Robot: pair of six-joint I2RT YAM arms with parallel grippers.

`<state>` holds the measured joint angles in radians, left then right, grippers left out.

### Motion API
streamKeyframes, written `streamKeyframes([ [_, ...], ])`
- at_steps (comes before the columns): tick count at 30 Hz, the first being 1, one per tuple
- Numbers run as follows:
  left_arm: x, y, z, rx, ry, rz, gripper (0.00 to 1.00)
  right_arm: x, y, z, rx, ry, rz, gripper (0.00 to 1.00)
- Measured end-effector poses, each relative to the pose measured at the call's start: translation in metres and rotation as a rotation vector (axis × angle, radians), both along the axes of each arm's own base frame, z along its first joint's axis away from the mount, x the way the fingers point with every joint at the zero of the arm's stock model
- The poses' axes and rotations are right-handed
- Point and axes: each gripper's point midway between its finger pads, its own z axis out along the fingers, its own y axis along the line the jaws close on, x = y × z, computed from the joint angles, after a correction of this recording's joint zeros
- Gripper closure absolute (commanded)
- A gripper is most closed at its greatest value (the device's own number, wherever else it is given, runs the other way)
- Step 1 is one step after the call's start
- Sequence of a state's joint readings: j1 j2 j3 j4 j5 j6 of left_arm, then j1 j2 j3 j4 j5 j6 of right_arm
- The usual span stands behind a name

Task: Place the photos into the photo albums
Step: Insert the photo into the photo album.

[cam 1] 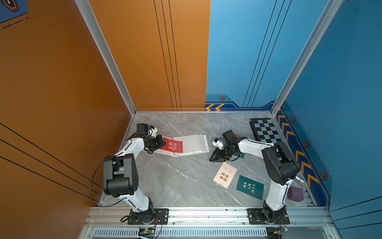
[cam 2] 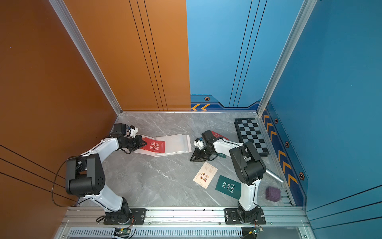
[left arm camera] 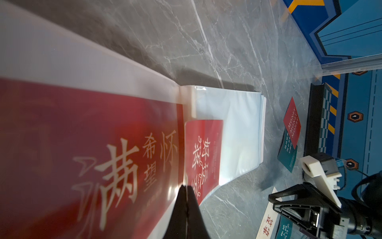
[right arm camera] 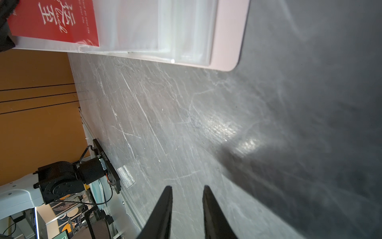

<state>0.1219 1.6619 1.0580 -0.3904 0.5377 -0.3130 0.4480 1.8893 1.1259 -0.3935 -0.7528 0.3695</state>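
The bright red photo reaches only partway across, so next my left gripper will shift toward the album's fold [cam 1: 173, 139] [left arm camera: 188, 102] and the empty page beyond, then release the photo's edge.
The pale photo album [cam 1: 196, 142] lies open at the back of the table. A bright red photo [cam 1: 173, 146] lies on its open page. My left gripper [left arm camera: 186, 187] is shut on the left edge of the bright red photo, over the album's left page; a darker red photo [left arm camera: 93, 144] shows on that page. My right gripper [cam 1: 214, 158] hovers open and empty to the right of the album, fingers slightly apart in the right wrist view. A cream photo [cam 1: 225, 174] and a dark green photo [cam 1: 250, 187] lie near the front right. A red MONEY photo [left arm camera: 292, 124] overlaps another green photo [left arm camera: 287, 154] under the right arm.
A black-and-white checkerboard [cam 1: 266, 130] lies in the back right corner. A purple cube [cam 1: 295, 193] and a silver cylinder [cam 2: 273, 175] sit by the right wall near the right arm's base. Orange and blue walls close in three sides.
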Motion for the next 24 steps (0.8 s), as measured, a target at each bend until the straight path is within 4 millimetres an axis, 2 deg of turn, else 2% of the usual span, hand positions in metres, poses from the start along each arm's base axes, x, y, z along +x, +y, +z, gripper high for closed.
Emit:
streamKeyframes([
  [3,0.001,-0.005,-0.010,0.017,0.023,-0.012,0.91,0.000,0.001,-0.001,-0.003,-0.001,0.003,0.72],
  [10,0.010,-0.035,-0.021,0.036,0.047,-0.073,0.84,0.001,0.004,0.001,-0.004,-0.008,0.008,0.72],
  [16,0.011,-0.054,-0.029,0.045,0.068,-0.108,0.69,0.002,0.003,0.000,-0.011,-0.012,0.005,0.72],
  [19,0.010,-0.060,-0.029,0.046,0.069,-0.120,0.60,0.002,0.003,-0.001,-0.013,-0.012,0.005,0.72],
  [24,0.009,-0.063,-0.029,0.049,0.074,-0.121,0.52,0.002,0.003,-0.001,-0.012,-0.013,0.005,0.72],
])
